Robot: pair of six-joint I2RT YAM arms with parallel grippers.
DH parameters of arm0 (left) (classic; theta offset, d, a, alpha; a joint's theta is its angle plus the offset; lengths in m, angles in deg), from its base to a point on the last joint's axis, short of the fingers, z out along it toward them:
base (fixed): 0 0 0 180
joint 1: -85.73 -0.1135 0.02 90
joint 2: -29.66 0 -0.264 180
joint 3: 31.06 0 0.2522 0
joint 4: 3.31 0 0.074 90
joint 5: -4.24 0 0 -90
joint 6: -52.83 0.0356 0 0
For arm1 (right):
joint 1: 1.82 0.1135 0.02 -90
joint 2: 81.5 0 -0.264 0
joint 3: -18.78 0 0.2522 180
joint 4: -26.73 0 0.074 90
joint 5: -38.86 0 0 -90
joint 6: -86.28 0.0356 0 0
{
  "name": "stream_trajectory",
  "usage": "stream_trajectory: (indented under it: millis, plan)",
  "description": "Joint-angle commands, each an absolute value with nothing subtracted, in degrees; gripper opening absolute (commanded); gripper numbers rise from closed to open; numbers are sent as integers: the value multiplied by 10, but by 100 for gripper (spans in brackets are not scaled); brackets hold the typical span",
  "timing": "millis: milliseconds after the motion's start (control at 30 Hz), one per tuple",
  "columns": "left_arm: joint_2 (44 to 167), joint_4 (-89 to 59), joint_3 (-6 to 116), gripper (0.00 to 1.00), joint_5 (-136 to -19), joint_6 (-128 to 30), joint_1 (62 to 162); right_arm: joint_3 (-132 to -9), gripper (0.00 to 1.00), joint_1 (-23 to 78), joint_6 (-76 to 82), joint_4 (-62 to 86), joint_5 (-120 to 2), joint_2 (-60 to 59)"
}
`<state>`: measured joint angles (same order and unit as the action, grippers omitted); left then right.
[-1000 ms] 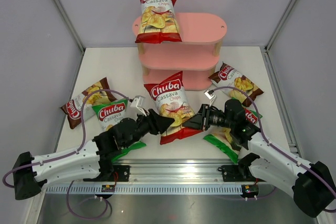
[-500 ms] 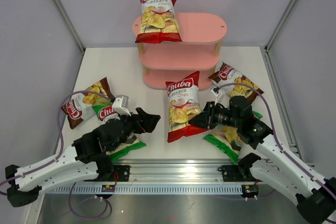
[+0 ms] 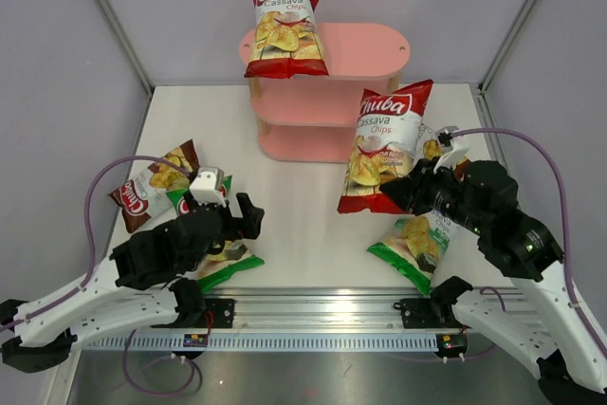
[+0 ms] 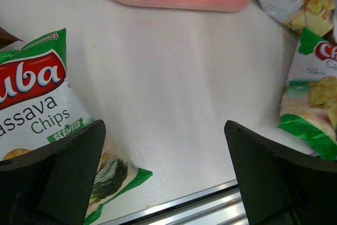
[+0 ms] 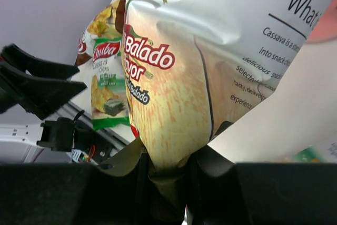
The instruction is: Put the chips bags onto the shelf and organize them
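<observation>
The top board's bare part (image 3: 363,52) beside the standing bag lies outward. My right gripper next needs to raise the held bag outward, set it on that part and release it.
A red chips bag (image 3: 384,144) hangs upright in front of the pink shelf's (image 3: 365,49) right side, with my right gripper (image 3: 410,192) shut on its lower edge. In the right wrist view the bag's back (image 5: 179,77) rises from the shut right gripper (image 5: 168,167). Another red bag (image 3: 285,33) stands on the top board at the left. My left gripper (image 3: 248,218) is open and holds nothing, low over a green bag (image 3: 232,267). From the left wrist, the left gripper (image 4: 163,172) spans bare table beside this green bag (image 4: 37,98).
A brown bag (image 3: 152,182) lies at the left. Another green bag (image 3: 417,244) lies under the right arm, and a brown bag (image 3: 432,146) peeks out behind the held one. The metal rail (image 3: 313,315) runs along the near edge.
The left gripper let go of the red bag, opened wide and drew back to the left. The right gripper carried the bag up and right, close to the shelf.
</observation>
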<state>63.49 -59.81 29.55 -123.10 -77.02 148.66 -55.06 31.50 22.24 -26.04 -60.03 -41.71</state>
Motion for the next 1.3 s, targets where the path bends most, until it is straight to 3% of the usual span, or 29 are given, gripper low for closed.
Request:
stream_trajectory:
  millis: [0,333,533,700,867,1000,1267]
  plan:
    - [660,-620,307,99,-1247,-729,1483,-641,20,316,176,-285,-529,-381]
    - [695,-515,246,99,-1117,-714,1466,-887,19,304,89,-339,-504,-234]
    - [691,-487,216,99,-1073,-723,1466,-1032,17,133,85,-364,-691,-123]
    - [654,-490,206,99,-1061,-721,1465,-1113,17,72,76,-377,-816,-36]
    - [623,-492,210,99,-1038,-717,1466,-1134,18,-36,159,-276,-987,41]
    - [603,-503,223,99,-1028,-714,1466,-1160,18,-68,282,-171,-1134,127]
    - [609,-511,233,99,-1045,-711,1465,-1188,18,-67,399,-51,-1178,219]
